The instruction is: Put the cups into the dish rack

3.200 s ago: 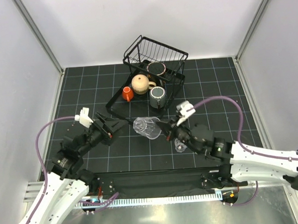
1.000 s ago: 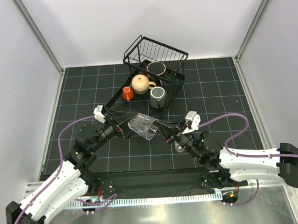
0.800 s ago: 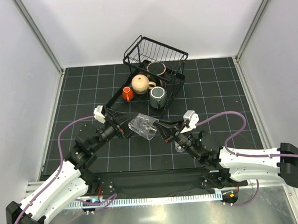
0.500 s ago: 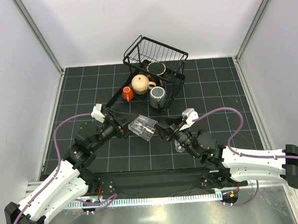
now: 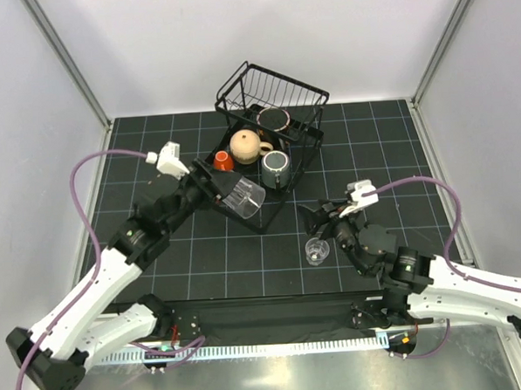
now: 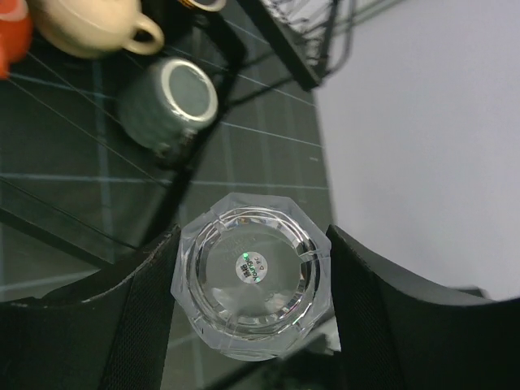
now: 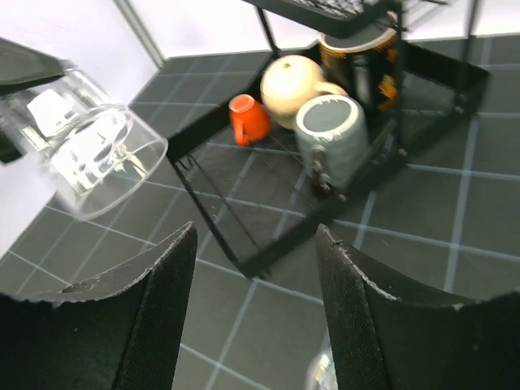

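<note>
The frame is empty between the orange cup and grey mug (image 6: 75,153), so next my left gripper needs to tilt the tumbler rim down, then lower it outward there.
A clear glass tumbler (image 5: 246,198) lies tilted in my left gripper (image 5: 232,193), which is shut on it above the front corner of the dish rack (image 5: 237,84). In the left wrist view the tumbler's base (image 6: 252,280) fills the gap between both fingers. An orange cup (image 5: 223,163), a beige mug (image 5: 246,146) and a grey mug (image 5: 275,168) stand on the lower frame. A brown-rimmed cup (image 5: 274,118) stands under the basket. My right gripper (image 5: 318,216) is open and empty, right of the tumbler (image 7: 89,154). A small clear glass (image 5: 316,251) stands just in front of it.
The black gridded mat (image 5: 159,253) ends at white walls on three sides. The rack's lower frame bar (image 7: 268,260) runs across in front of my right fingers. Purple cables loop beside both arms.
My right gripper has opened, let go of the tumbler and drawn back to the right. My left arm has carried the tumbler up and back over the rack's front corner.
</note>
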Motion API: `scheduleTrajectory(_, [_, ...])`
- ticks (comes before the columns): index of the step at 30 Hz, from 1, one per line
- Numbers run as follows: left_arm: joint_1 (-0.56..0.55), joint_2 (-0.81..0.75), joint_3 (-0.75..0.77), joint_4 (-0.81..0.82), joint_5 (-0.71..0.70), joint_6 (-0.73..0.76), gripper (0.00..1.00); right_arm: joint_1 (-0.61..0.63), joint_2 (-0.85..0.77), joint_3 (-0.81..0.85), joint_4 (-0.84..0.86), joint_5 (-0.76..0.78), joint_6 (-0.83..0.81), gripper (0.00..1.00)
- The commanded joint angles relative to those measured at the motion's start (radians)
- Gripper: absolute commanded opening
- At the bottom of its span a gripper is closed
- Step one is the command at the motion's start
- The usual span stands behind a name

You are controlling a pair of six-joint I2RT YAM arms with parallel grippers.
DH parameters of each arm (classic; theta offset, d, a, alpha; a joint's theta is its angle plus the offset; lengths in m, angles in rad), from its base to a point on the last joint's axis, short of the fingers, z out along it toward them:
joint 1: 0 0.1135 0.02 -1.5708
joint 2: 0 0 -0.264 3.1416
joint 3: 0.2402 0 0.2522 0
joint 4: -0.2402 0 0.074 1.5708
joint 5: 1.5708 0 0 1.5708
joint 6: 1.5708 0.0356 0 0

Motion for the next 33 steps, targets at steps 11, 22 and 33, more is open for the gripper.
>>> scheduleTrajectory(11, [-0.007, 0.456, 0.115, 0.283, -0.319, 0.484, 0.0, -0.005, -0.173, 0.102, -0.417, 0.073, 0.128, 0.65])
scheduleTrajectory(22, [-0.068, 0.79, 0.281, 0.383, -0.484, 0.675, 0.0, -0.007, -0.196, 0.089, -0.415, 0.065, 0.124, 0.65])
scheduleTrajectory(33, [-0.068, 0.928, 0.25, 0.653, -0.501, 0.831, 0.0, -0.005, -0.298, 0.064, -0.448, 0.103, 0.116, 0.65])
